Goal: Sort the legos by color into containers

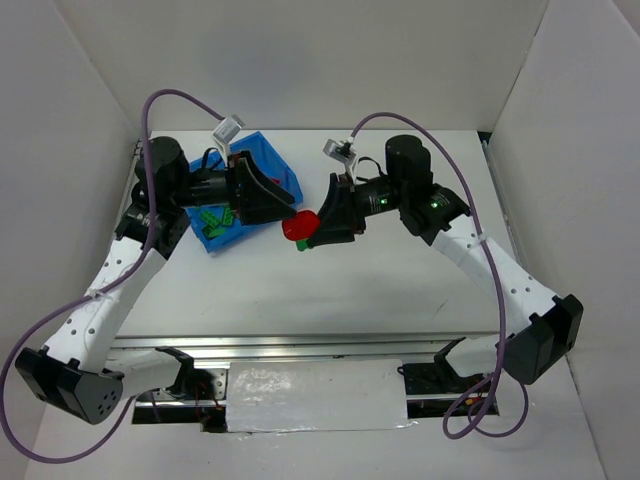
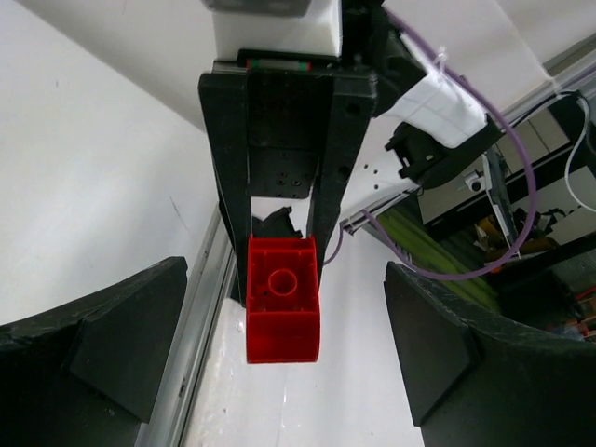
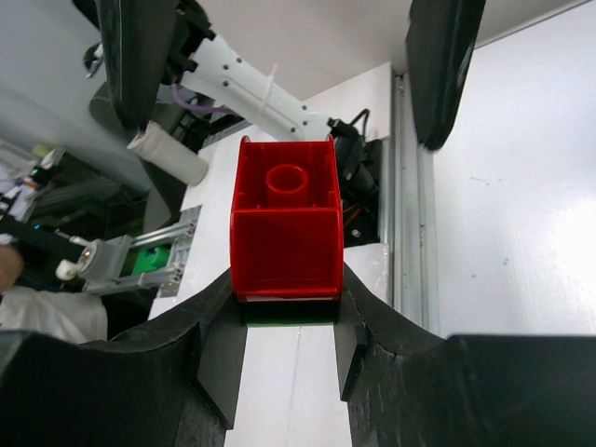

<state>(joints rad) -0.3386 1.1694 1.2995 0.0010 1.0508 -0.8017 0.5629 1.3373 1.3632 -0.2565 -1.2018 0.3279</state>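
Note:
The robot's right gripper holds the matching green brick and should next move it over the bin's section of green legos and release it, since that section is to the left in the top view.
My right gripper [image 1: 312,232] is shut on a joined red-green lego pair [image 1: 297,228], held above the table's middle. In the right wrist view the red brick [image 3: 284,228] sticks out past the fingertips [image 3: 222,345], with a dark green sliver under it between the pads. My left gripper [image 1: 283,205] faces it from the left, wide open; its fingers [image 2: 112,345] stand on either side of the red brick [image 2: 282,298] without touching it. The blue bin [image 1: 270,150] lies behind the left gripper, with several green legos [image 1: 215,220] in its near compartment.
White walls enclose the table on the left, back and right. A metal rail [image 1: 300,345] and a white taped plate [image 1: 315,395] run along the near edge between the arm bases. The left arm hides much of the bin.

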